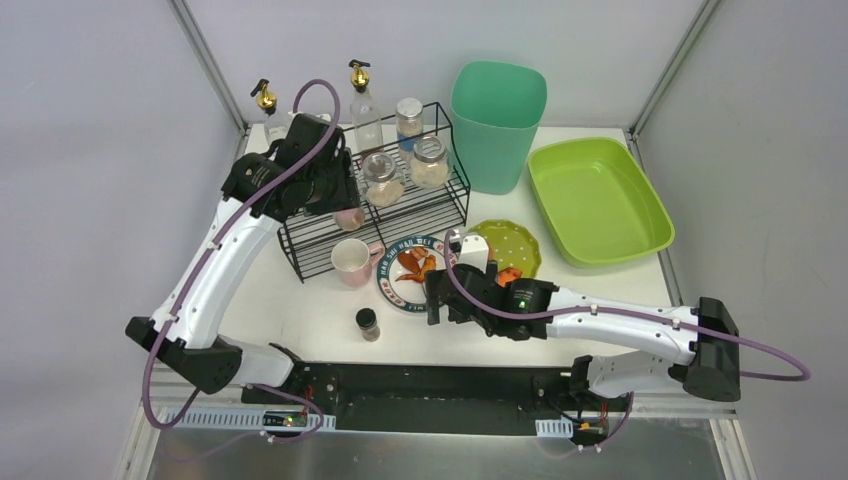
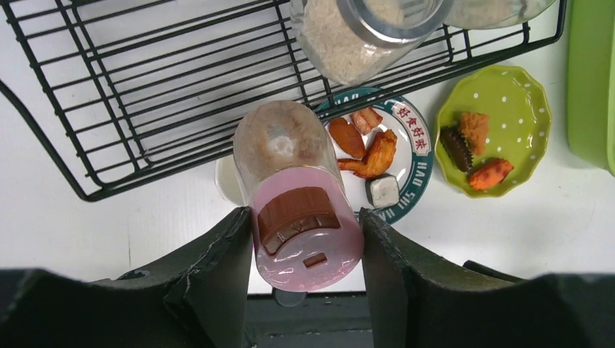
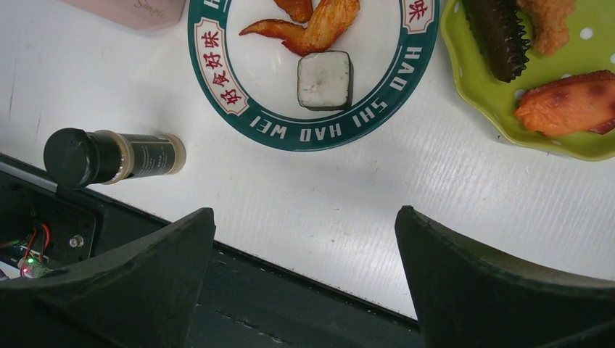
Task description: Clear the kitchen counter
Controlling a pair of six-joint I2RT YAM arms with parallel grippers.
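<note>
My left gripper moves down and outward onto the empty rack bars beside the nearest glass jar next, to release the shaker there.
My left gripper (image 1: 343,211) (image 2: 304,243) is shut on a clear spice shaker with a pink lid (image 2: 301,217) (image 1: 349,218). It holds the shaker in the air over the front edge of the black wire rack (image 1: 330,240) (image 2: 145,87). My right gripper (image 1: 437,300) (image 3: 304,225) is open and empty, low over the white kitchen counter (image 1: 300,320) (image 3: 326,181) near its front edge. It is just in front of the teal-rimmed plate of food (image 1: 392,290) (image 3: 217,80). A small black-capped spice jar (image 1: 368,324) (image 3: 116,156) lies to its left.
A pink mug (image 1: 352,262) and a green dotted plate of food (image 1: 522,240) (image 3: 464,65) flank the teal-rimmed plate. The rack holds glass jars (image 1: 382,178). A teal bin (image 1: 497,125) and a lime-green tray (image 1: 595,200) stand at the back right, two pourer bottles (image 1: 362,95) at the back.
</note>
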